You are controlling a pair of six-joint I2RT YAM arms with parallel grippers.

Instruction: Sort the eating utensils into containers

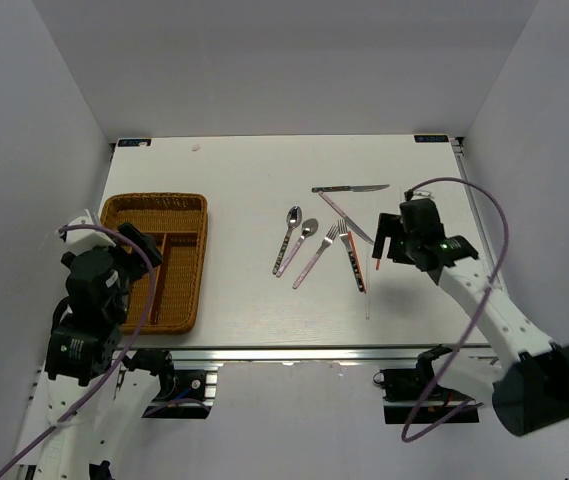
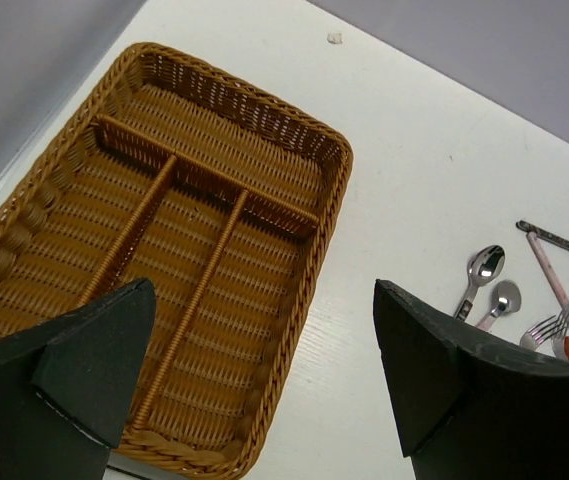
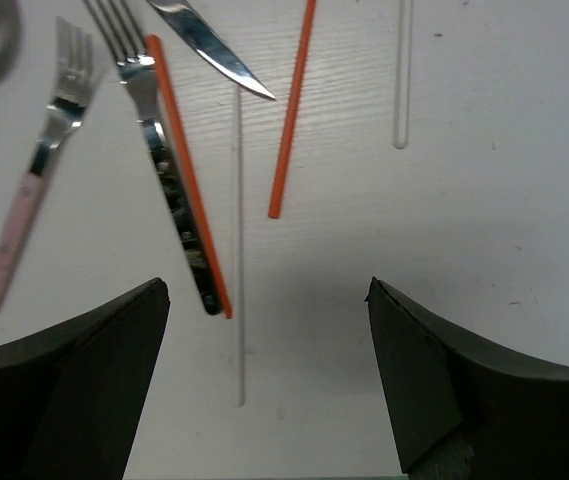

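The table is bare on both sides of the near part of the lone red chopstick point(image 1: 378, 264) point(image 3: 279, 187), so my right gripper has room and should move down with its fingers on either side of it.
The brown wicker tray point(image 1: 154, 201) lies at the left with its slots empty; it also shows in the left wrist view point(image 2: 335, 186). My left gripper point(image 1: 141, 248) is open and empty above the tray's near part point(image 2: 264, 370). The utensils lie mid-table: two spoons point(image 1: 288, 238), a pink-handled fork point(image 1: 315, 258), a dark-handled fork point(image 1: 350, 256) and two knives point(image 1: 350, 188). My right gripper point(image 1: 381, 248) is open and empty just right of them. In the right wrist view point(image 3: 269, 370) it hangs over the near ends of a red chopstick point(image 3: 190, 176), a white chopstick point(image 3: 240, 260) and a second red chopstick point(image 3: 292, 110).
A second white chopstick point(image 3: 401, 75) lies to the right of the red ones. A knife tip point(image 3: 216, 52) and the pink-handled fork point(image 3: 26, 190) lie left of the gripper. The table's near edge runs just below the tray and the utensils.
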